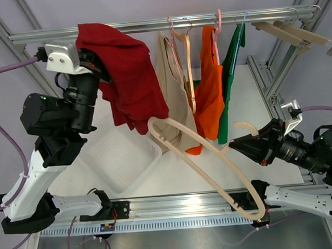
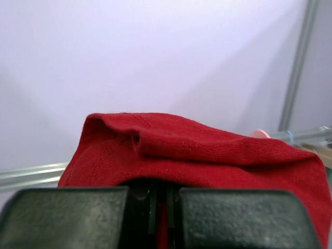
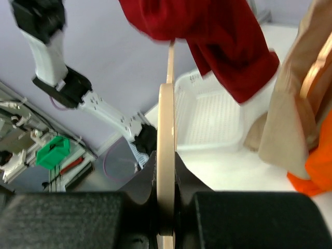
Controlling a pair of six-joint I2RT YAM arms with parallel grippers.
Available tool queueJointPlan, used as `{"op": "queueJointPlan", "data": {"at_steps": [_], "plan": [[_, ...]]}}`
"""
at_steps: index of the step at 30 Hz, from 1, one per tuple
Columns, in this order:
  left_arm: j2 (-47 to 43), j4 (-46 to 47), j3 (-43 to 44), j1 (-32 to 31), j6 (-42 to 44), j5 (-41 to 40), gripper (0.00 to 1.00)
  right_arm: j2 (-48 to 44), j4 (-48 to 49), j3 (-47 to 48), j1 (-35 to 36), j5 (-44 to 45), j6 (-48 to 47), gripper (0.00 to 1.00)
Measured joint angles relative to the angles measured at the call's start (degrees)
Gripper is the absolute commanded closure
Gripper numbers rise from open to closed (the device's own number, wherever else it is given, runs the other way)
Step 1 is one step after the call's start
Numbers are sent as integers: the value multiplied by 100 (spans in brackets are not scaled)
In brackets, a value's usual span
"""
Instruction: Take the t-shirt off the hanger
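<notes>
The white mesh basket [image 1: 120,156] is empty and below my left gripper, so my left gripper should move down, tilt its fingers downward and drop the freed t-shirt into the basket.
The dark red t-shirt [image 1: 128,76] hangs bunched from my left gripper [image 1: 100,65], which is shut on it high up by the rail. In the left wrist view the red cloth [image 2: 197,155] fills the space above the closed jaws. The beige wooden hanger [image 1: 205,150] is free of the shirt and stretches from below the shirt to the front rail. My right gripper [image 1: 236,145] is shut on the hanger near its hook. In the right wrist view the hanger [image 3: 166,135] runs edge-on between the jaws, with the red shirt [image 3: 218,36] above.
A white mesh basket [image 1: 120,156] sits on the table below the red shirt. A beige, an orange and a green garment [image 1: 209,93] hang on hangers from the top rail [image 1: 165,25]. Empty wooden hangers [image 1: 296,33] hang at the far right.
</notes>
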Motion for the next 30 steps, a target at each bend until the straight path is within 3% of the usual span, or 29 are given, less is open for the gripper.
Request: {"op": "queueJointPlan", "data": {"at_steps": [5,12,20,26,30], "plan": [[122,-238,507,402,343,-125,100,-203,-577,-212,0,-138,168,100],[-160,-584,98,966,278,-175,100,-498,-831,-90,0,219,168,100],[-1261,-750,-1982,1447,-487,-291,100,-203,-828,-63,0,557,9,100],[-2330,-1222,-3569,1453,-1307,-841,100,273,-719,7,0,699,-173,100],[-2796,-1703,-4157,1453,-1849,-1263,100,732,-496,225,0,1049,-369,100]]}}
